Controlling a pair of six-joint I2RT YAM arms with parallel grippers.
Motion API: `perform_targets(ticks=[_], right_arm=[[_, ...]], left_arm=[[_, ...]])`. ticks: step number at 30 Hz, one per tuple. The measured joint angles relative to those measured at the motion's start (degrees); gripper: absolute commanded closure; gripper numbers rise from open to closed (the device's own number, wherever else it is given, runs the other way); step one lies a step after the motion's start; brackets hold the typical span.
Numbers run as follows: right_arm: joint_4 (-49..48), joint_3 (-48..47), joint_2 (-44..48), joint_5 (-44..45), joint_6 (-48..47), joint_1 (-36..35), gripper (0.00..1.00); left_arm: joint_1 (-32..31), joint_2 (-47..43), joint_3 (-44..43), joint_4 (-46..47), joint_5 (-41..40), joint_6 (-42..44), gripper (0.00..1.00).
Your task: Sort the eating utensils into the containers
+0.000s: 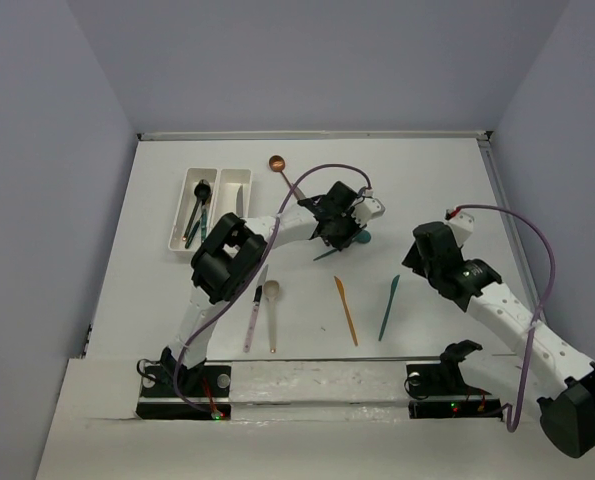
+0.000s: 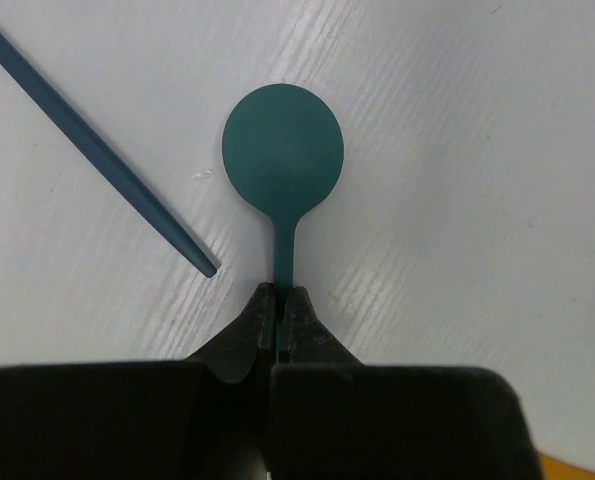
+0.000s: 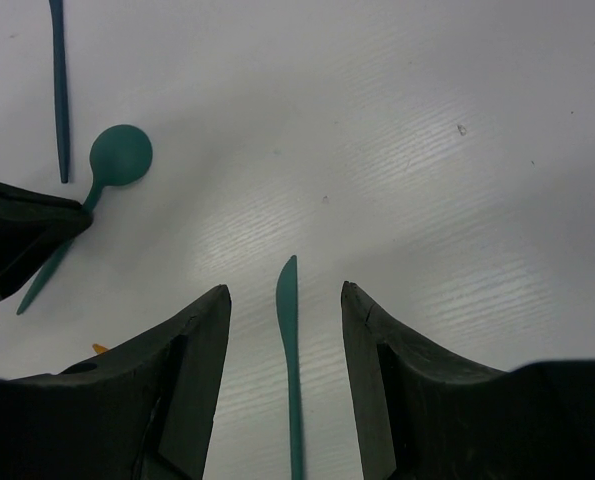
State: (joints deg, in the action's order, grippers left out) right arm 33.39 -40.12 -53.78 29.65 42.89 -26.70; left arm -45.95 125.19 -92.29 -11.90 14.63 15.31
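Next, the left gripper lifts, swings past the nearer white container and lowers over the farther one to release the spoon, since dark spoons lie there.
My left gripper [image 2: 280, 295] is shut on the thin handle of a teal spoon [image 2: 283, 150], which lies bowl-outward on the white table. From above, the left gripper [image 1: 342, 228] covers only the middle of that spoon [image 1: 363, 238]. My right gripper [image 3: 285, 295] is open, its fingers on either side of a teal knife [image 3: 289, 340] lying flat on the table below them. That knife [image 1: 389, 308] sits near the front, left of the right gripper [image 1: 425, 258]. Two white containers [image 1: 186, 190] [image 1: 247, 176] stand side by side at the back left, with dark utensils inside.
A slim dark teal utensil [image 2: 87, 140] lies just left of the spoon. Elsewhere on the table are a copper spoon [image 1: 277, 162] behind the left arm, an orange knife [image 1: 346, 310], a beige spoon [image 1: 272, 300] and a pink-handled knife [image 1: 251, 320] near the front.
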Motion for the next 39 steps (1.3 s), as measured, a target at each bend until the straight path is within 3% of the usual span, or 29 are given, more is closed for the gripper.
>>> perform_targets(ticks=[8, 15, 19, 26, 33, 39], right_arm=[[1.0, 0.9, 2.6, 0.4, 0.0, 0.0, 0.46], [1.5, 1.9, 5.6, 0.4, 0.4, 0.0, 0.46], [2.1, 2.7, 6.4, 0.3, 0.5, 0.0, 0.46], [2.2, 2.8, 6.4, 0.4, 0.4, 0.0, 0.46], [2.2, 2.8, 5.5, 0.4, 0.3, 0.0, 0.46], [2.2, 3.3, 5.9, 0.4, 0.0, 0.0, 0.46]], left_arm=[[-0.1, -3.2, 2.1, -0.4, 4.5, -1.9, 1.00], [4.9, -18.7, 2.7, -0.7, 11.7, -3.7, 1.00], [16.3, -30.0, 5.6, 0.4, 15.2, -3.9, 1.00], [43.5, -46.8, 19.3, 2.9, 16.4, -0.7, 1.00], [56.7, -41.3, 28.2, 4.5, 18.2, 1.0, 1.00], [58.0, -31.2, 30.0, 7.3, 16.2, 0.3, 1.00]])
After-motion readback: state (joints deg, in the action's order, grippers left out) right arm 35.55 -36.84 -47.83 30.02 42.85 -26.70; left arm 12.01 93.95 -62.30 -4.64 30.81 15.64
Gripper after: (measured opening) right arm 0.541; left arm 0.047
